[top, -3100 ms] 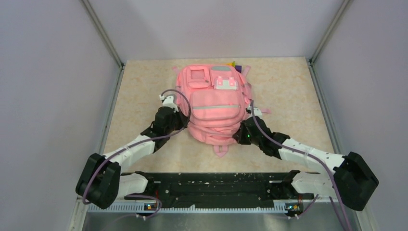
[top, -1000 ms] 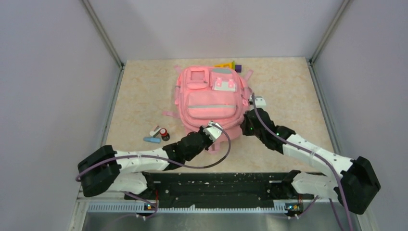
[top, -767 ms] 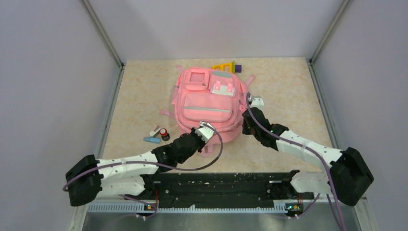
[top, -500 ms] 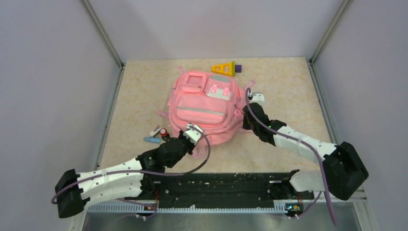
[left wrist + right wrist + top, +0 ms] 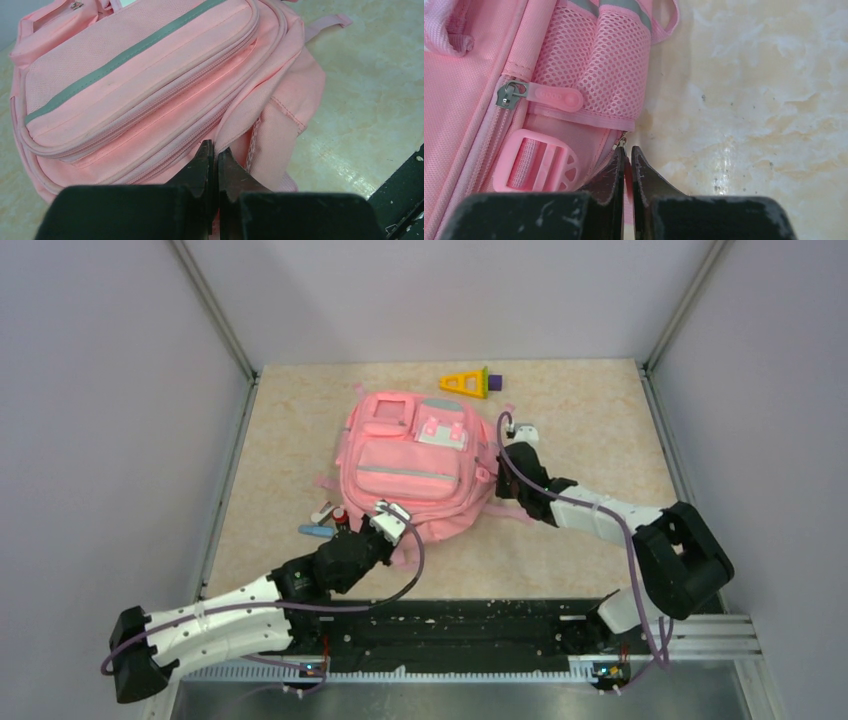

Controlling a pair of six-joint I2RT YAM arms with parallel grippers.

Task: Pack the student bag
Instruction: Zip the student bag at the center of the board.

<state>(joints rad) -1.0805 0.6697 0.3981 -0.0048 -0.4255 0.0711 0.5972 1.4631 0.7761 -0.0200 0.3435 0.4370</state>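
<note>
My left gripper's fingers are pinching the fabric fold along the bag's near edge, so next I need to pull it toward the right in the top view and then let go of it.
The student bag is a pink backpack lying flat on the table, front pockets up. My left gripper is at the bag's near edge. In the left wrist view it is shut, with a fold of the bag's fabric pinched at its tips. My right gripper is at the bag's right side. In the right wrist view it is shut on a pink pull tab, and the tab's metal zip slider shows just past the fingertips. Next to it are a mesh side pocket and a pink buckle.
A yellow triangle with a purple piece lies behind the bag near the back wall. Small items lie left of the bag: a white one, a red and black one and a blue one. Walls close in three sides.
My left gripper has moved toward the table's near edge and my right one toward the back wall, and they have dragged the bag leftward, turning it slightly. The yellow triangle behind it, partly hidden before, now lies fully uncovered. Both grippers stayed shut.
</note>
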